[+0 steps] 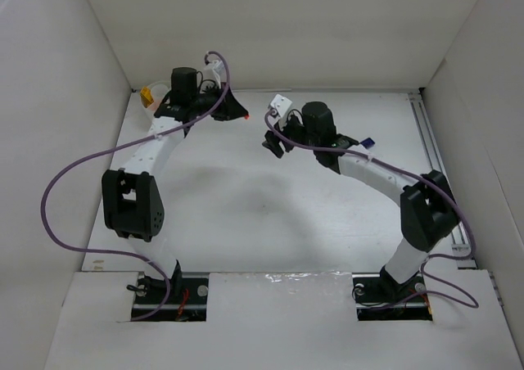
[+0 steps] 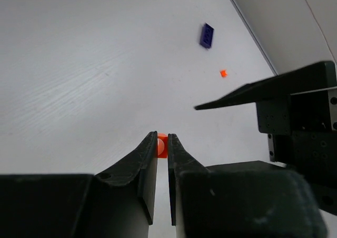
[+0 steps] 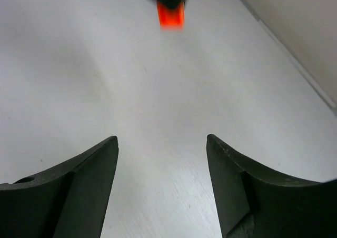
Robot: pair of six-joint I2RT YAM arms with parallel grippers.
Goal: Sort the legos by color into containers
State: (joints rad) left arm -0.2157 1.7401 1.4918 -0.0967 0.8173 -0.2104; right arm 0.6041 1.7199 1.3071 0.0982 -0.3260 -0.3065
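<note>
The red-orange lego goes over the container (image 1: 155, 97) next, after my left gripper swings to the left in the top view, turning outward.
My left gripper (image 2: 162, 138) is shut on a small red-orange lego (image 2: 162, 145), pinched at the very fingertips high above the white table. From above, that gripper (image 1: 240, 113) is at the back, left of centre, with the lego (image 1: 246, 118) at its tip. The right wrist view shows the same lego (image 3: 171, 15) straight ahead. My right gripper (image 3: 162, 139) is open with only bare table between its fingers; it (image 1: 273, 144) faces the left gripper from the right. A dark blue lego (image 2: 206, 36) and a tiny orange lego (image 2: 224, 73) lie loose. The container (image 1: 147, 92) sits at the back left, holding yellow pieces.
The dark blue lego (image 1: 366, 142) lies right beside the right arm's forearm. White walls enclose the table on the left, back and right. A metal rail (image 1: 434, 153) runs along the right edge. Purple cables loop off both arms.
</note>
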